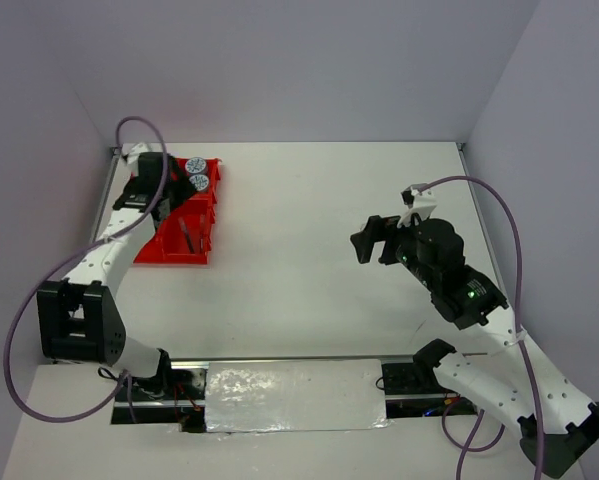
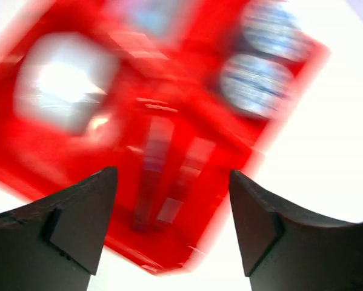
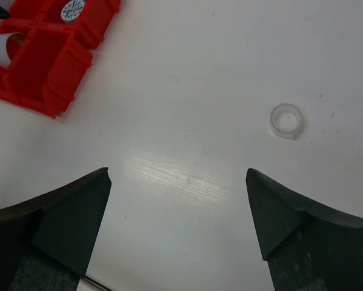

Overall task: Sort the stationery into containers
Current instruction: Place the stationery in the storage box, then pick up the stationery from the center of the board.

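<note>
The robot's left gripper needs to move across to the right in the top view next and lower onto the side of the clear tape roll [image 3: 288, 120], which is outside the tray.
The red four-compartment tray [image 1: 169, 250] sits at the far left of the table. Two blue-lidded tubs [image 1: 198, 174] stand in its far right compartment, and thin pens [image 1: 186, 236] lie in a near one. My left gripper [image 1: 174, 185] hovers over the tray, open and empty. Its view is blurred, showing the tray [image 2: 66, 157], tubs [image 2: 257, 83], a white tape roll [image 2: 63, 85] and pens [image 2: 160, 170] below the gripper [image 2: 172, 200]. My right gripper [image 1: 372, 243] is open and empty above bare table. In its view a clear tape roll [image 3: 288, 120] lies on the table, beyond the gripper [image 3: 178, 182].
The tray's corner [image 3: 48, 54] shows at the upper left of the right wrist view, with a tub [image 3: 72, 10] and a tape roll [image 3: 2, 48] in it. A shiny foil strip [image 1: 294, 395] lies between the arm bases. Walls close in the table at the back and sides.
</note>
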